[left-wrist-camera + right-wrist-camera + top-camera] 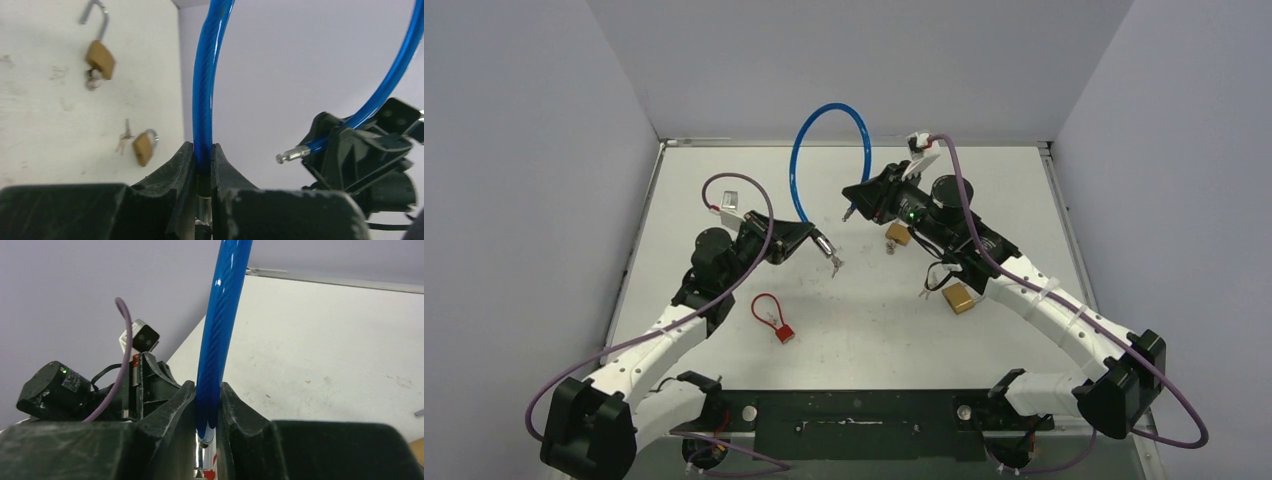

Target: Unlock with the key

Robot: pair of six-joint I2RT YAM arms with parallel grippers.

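The robot should next move its left gripper down toward the bare tabletop beyond the red cable lock and let go of its cable end, since the metal pin is already free.
A blue cable lock (pixel 826 108) arches up between my two grippers. My left gripper (pixel 812 238) is shut on one end of the cable (pixel 202 125), and a small key bunch (pixel 835 262) hangs below its tips. My right gripper (pixel 856 196) is shut on the other end (pixel 210 380), just above its bare metal pin (pixel 202 440). The pin (pixel 292 153) shows free in the left wrist view, sticking out of the right gripper (pixel 345 145). The two cable ends are apart.
A brass padlock (pixel 897 235) lies under the right arm, another (pixel 959 297) nearer me. In the left wrist view one brass padlock (pixel 100 59) has an open shackle and another (pixel 143 146) has keys beside it. A small red cable lock (pixel 774 318) lies front left.
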